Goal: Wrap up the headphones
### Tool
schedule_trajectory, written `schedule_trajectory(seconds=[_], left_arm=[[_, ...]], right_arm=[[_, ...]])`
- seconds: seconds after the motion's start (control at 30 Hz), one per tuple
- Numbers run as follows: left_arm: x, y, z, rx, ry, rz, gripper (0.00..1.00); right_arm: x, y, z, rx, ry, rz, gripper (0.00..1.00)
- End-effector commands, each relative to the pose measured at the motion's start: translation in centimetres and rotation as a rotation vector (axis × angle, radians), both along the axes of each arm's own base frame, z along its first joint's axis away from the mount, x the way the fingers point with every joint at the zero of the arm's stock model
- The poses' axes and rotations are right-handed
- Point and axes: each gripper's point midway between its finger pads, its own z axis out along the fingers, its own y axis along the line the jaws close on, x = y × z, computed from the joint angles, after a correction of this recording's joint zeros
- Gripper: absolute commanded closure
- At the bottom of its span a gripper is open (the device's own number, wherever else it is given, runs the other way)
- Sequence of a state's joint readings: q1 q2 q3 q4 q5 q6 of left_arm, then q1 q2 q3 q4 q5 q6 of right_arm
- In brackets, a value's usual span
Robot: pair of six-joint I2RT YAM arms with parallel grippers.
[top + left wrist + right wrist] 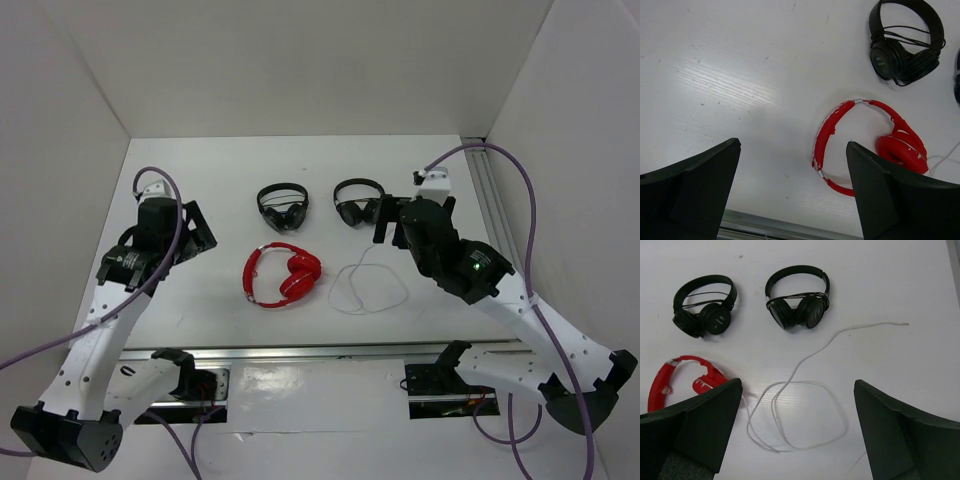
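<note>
My left gripper is to move toward the right in the top view and down astride the headband's padded middle (248,276) (825,135), since this lies clear of the loose cable.
The red headphones (283,276) lie flat near the table's middle, earcups folded together on the right. Their thin white cable (368,285) lies loose in loops to their right, its free end trailing toward the back. My left gripper (200,232) is open and empty above the table, to the left of the headphones. In the left wrist view the red headband (827,132) lies between and beyond the left gripper's (792,145) fingers. My right gripper (390,224) is open and empty above the cable. In the right wrist view the cable loop (803,382) lies between the right gripper's (797,384) fingers, with the headband (660,382) at the left edge.
Two smaller black headphones (282,207) (358,203) lie behind the red ones, cables wound round them; both show in the right wrist view (705,305) (797,302). White walls enclose the table on three sides. A metal rail (300,352) runs along the near edge.
</note>
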State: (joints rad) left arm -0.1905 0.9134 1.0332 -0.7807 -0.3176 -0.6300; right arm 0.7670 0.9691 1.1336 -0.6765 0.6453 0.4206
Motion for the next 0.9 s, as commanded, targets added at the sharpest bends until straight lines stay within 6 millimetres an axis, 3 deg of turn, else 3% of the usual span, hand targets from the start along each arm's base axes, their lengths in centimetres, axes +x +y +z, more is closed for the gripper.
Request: schedule_trajectory(seconds=[0.0,0.23,0.27,0.37,0.43,0.6,0.87], left_arm=[[1.1,-0.9,-0.5,-0.012,0.004,-0.053,0.0],[1.9,-3.6,-2.2,-0.054,0.057,-0.217,0.0],[2.1,-4.8,-2.5,-0.092,0.07,-0.279,0.0],[2.0,-7.5,-4.0,-0.164,0.125,-0.414,0.0],[2.5,-7.8,-5.9,-0.175,0.202,-0.417,0.0],[2.6,-9.3,-8.5,-0.238,0.33,-0.432,0.0],[2.7,-6.8,-9.8,-0.168,0.38,-0.255,0.0]], right_arm=[[0.1,0.1,1.3,-0.012,-0.024,0.004,0.0],[0.1,0.9,0.7,-0.012,-0.007,0.041,0.0],[0.2,1.4,0.6,-0.008,-0.001,0.055,0.0],[0.3,2.4,0.0,-0.001,0.02,0.09,0.0],[0.2,2.9,-0.3,0.015,0.03,0.105,0.0],[-0.4,4.7,-1.3,0.057,0.038,0.203,0.0],[-1.2,6.0,-0.1,0.106,0.002,0.302,0.0]])
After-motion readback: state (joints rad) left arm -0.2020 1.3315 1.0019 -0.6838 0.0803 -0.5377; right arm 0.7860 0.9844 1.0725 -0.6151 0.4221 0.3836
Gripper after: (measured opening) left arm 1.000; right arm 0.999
